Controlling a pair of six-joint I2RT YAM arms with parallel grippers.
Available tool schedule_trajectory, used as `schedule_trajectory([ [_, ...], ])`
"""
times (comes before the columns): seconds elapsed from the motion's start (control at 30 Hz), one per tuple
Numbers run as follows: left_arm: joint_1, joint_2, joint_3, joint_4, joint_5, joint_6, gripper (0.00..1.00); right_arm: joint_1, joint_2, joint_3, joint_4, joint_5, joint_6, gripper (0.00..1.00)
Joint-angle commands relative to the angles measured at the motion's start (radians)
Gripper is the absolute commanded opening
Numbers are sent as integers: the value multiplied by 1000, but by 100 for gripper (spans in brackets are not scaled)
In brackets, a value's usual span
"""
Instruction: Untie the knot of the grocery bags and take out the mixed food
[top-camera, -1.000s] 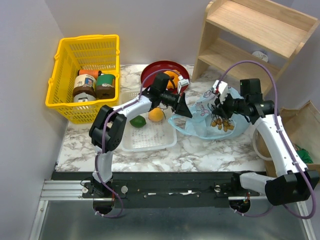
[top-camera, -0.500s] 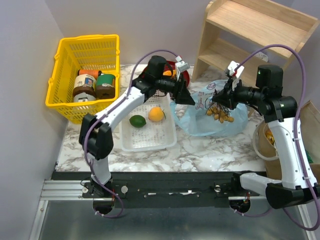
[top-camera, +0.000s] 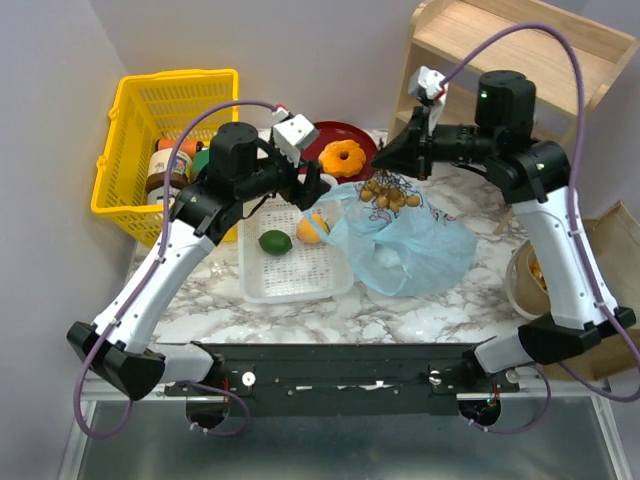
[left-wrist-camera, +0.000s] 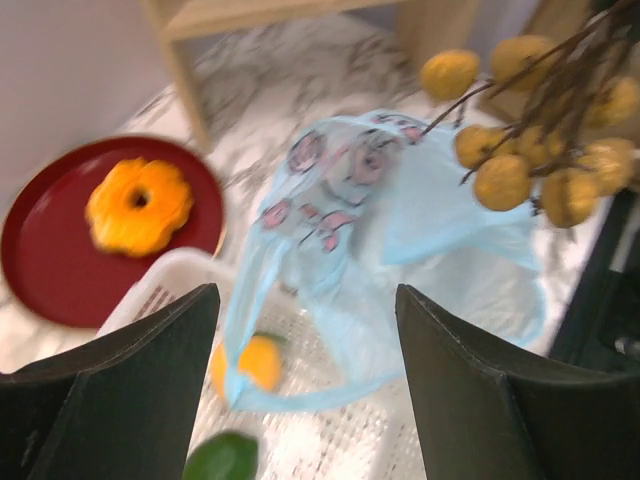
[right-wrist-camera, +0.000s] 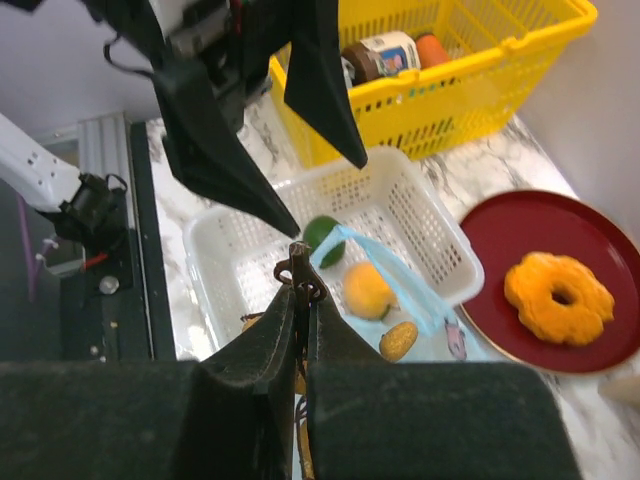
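Next I will move my right gripper left in the top view, then down to release the stem of the brown fruits on the tray's bottom beyond the lime (top-camera: 274, 241), since that lies bare.
The light-blue plastic grocery bag (top-camera: 405, 240) lies slack on the marble, one handle draped over the white tray (top-camera: 296, 275). In the tray lie a green lime (top-camera: 274, 241) and an orange (top-camera: 312, 229). My right gripper (top-camera: 397, 163) is shut on the stem of a bunch of small brown fruits (top-camera: 390, 192), which hangs above the bag's far edge. In the right wrist view the gripper (right-wrist-camera: 302, 288) pinches that stem. My left gripper (top-camera: 312, 190) is open and empty above the tray; its wrist view shows the bag (left-wrist-camera: 400, 230) ahead of its gripper (left-wrist-camera: 305, 375). An orange-glazed doughnut (top-camera: 345, 157) sits on the red plate (top-camera: 322, 138).
A yellow basket (top-camera: 165, 120) with jars stands at the back left. A wooden shelf (top-camera: 520, 60) fills the back right corner. The brown paper bag (top-camera: 605, 240) stands at the right edge of the table.
My left gripper let go of the blue bag, opened and drew back to the left. My right gripper lifted the bunch of brown fruits up out of the bag.
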Motion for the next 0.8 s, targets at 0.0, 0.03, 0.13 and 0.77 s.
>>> schedule_trajectory([
  [0.0, 21, -100, -22, -53, -420, 54, 81, 91, 110, 60, 77, -4, 98, 0],
  [0.03, 24, -126, -13, -53, -451, 74, 80, 105, 162, 66, 100, -9, 121, 0],
  [0.13, 30, -157, 21, -54, -552, 141, 81, 157, 309, 133, 177, -12, 232, 0],
  [0.77, 68, -151, 25, -42, -539, 250, 83, 284, 933, 455, 261, 174, 283, 0],
])
